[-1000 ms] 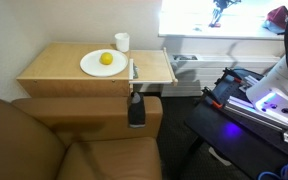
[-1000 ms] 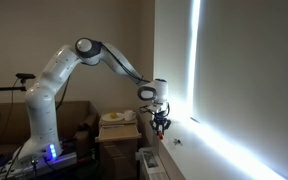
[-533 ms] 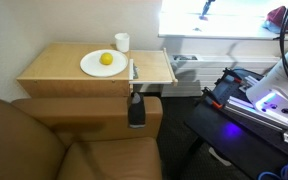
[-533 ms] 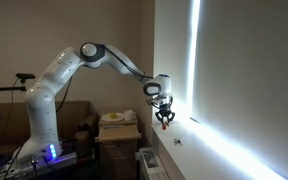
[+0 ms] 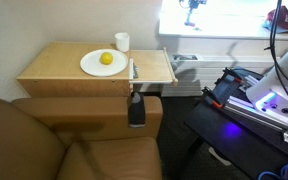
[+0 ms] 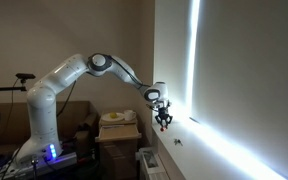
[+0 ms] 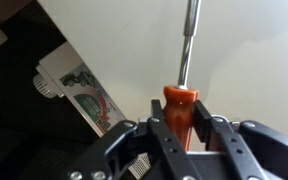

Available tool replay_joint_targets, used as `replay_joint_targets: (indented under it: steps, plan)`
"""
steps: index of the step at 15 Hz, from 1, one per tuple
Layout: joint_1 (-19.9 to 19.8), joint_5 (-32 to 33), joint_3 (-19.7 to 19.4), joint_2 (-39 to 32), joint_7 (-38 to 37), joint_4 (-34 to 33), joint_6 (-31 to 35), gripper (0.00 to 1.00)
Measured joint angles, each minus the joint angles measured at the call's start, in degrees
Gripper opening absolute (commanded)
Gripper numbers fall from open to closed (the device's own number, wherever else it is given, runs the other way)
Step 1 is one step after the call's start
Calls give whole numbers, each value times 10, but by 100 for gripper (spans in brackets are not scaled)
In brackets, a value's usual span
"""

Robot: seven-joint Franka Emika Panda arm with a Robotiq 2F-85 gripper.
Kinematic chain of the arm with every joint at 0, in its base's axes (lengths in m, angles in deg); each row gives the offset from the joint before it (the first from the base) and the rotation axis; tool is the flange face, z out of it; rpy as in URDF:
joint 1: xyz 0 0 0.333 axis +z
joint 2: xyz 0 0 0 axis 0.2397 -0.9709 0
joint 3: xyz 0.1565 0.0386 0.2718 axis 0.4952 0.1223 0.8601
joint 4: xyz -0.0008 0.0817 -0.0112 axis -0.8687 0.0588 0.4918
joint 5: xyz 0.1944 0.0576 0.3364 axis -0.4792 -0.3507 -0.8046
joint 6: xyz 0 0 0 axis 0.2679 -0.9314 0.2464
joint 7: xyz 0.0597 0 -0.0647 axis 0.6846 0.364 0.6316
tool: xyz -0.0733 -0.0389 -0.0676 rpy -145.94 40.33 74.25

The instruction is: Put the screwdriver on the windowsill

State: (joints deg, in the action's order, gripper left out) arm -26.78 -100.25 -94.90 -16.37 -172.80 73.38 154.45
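I am still holding the screwdriver point(image 7: 181, 105) above the white windowsill with my gripper. I need to lower it straight onto the windowsill next and open my gripper to release the screwdriver's red-orange handle.
In the wrist view my gripper point(image 7: 182, 132) is shut on the screwdriver point(image 7: 181, 105), its red-orange handle clamped between the fingers and its thin silvery shaft pointing away over the white windowsill point(image 7: 254, 60). In an exterior view the gripper point(image 6: 163, 121) hangs at the end of the arm, close to the bright window. In an exterior view the gripper point(image 5: 192, 8) shows small against the glare above the windowsill point(image 5: 219, 37); the screwdriver's red handle can be made out there.
A light wooden table point(image 5: 64, 68) holds a white plate point(image 5: 94, 66) with a yellow fruit point(image 5: 106, 59), a white cup point(image 5: 122, 42) and a slim grey stick point(image 5: 134, 70). A brown couch point(image 5: 34, 145) fills the front. The robot base point(image 5: 259, 95) stands beside the sill.
The gripper has moved along above the windowsill toward the table side, still holding the screwdriver. The arm has stretched further toward the window.
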Motion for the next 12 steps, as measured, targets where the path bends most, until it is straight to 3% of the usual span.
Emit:
replay_joint_targets:
  steps: [5, 12]
  plan:
    - [-13, 0, 11, -20, -33, -9, 0, 8]
    - [-61, -18, 31, -71, -116, -67, 1, 8]
